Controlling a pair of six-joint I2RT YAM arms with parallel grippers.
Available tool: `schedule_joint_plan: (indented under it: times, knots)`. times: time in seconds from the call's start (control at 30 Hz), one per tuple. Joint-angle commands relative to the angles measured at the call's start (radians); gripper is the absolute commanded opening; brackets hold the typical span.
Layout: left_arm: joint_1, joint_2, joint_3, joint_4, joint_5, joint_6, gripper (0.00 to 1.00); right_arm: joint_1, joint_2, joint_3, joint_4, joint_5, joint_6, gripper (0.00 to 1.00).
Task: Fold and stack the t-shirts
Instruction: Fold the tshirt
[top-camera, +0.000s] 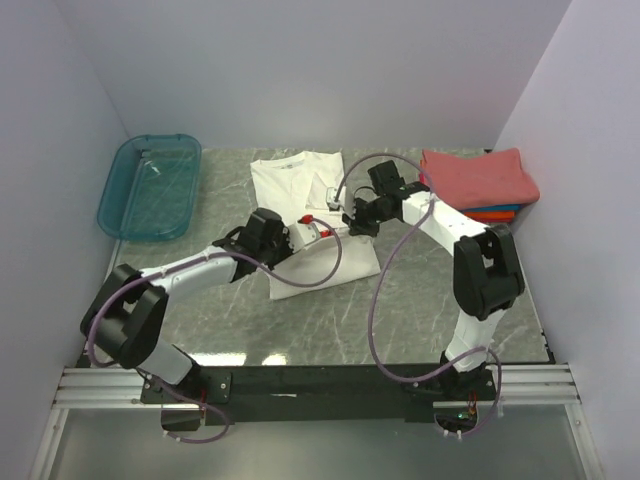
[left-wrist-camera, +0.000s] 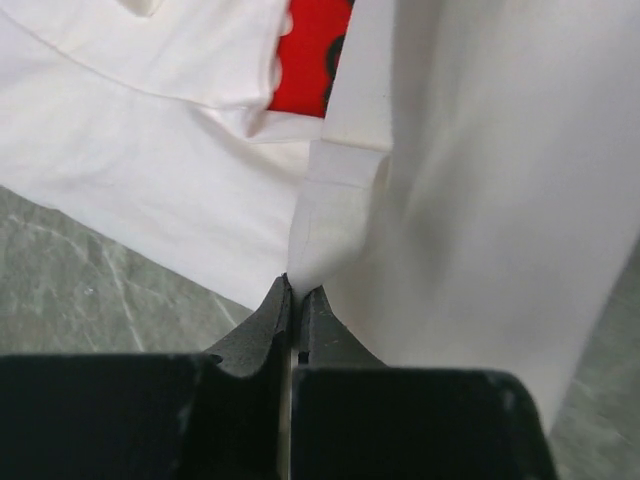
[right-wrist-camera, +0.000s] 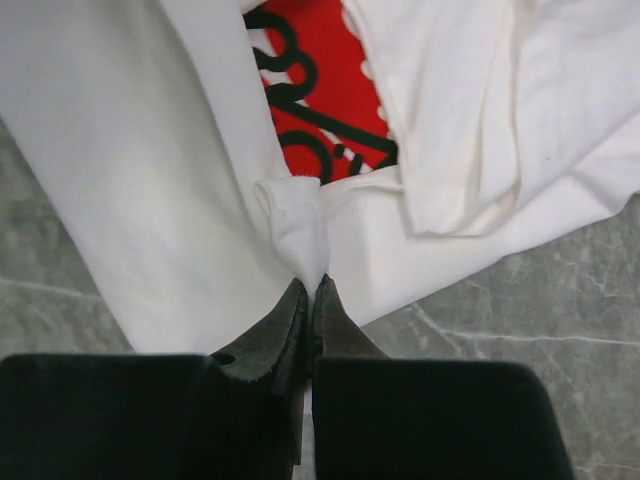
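Observation:
My left gripper carries its pinch of white cloth (left-wrist-camera: 315, 235) outward past the red print next. It then releases it over the shirt's far part (left-wrist-camera: 110, 70), still uncovered.
A white t-shirt (top-camera: 300, 185) with a red chest print (top-camera: 307, 219) lies partly folded at the table's middle. My left gripper (top-camera: 292, 243) is shut on a pinch of its white cloth (left-wrist-camera: 315, 235), with the red print (left-wrist-camera: 310, 50) just beyond. My right gripper (top-camera: 352, 222) is shut on another fold of the same shirt (right-wrist-camera: 300, 225), beside the red print (right-wrist-camera: 320, 90). Both grippers hold the shirt's near part above the table. A stack of folded t-shirts (top-camera: 480, 178), coral-red on top with orange and blue edges under it, sits at the back right.
A teal plastic bin (top-camera: 152, 186) stands at the back left. Grey marble tabletop (top-camera: 330, 320) lies in front of the shirt. White walls close in the back and both sides.

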Motion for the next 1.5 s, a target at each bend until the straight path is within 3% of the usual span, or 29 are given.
schedule_joint_plan:
  times: [0.0, 0.57, 1.47]
  knots:
    - [0.052, 0.061, 0.085, 0.059, 0.053, 0.055, 0.0, -0.003, 0.051, 0.083, 0.044, 0.043, 0.13, 0.0]
    - [0.113, 0.235, 0.25, 0.079, 0.024, 0.083, 0.0, -0.003, 0.2, 0.199, 0.13, 0.183, 0.27, 0.0]
    - [0.205, 0.394, 0.425, 0.022, 0.036, 0.112, 0.0, -0.006, 0.367, 0.412, 0.147, 0.261, 0.406, 0.0]
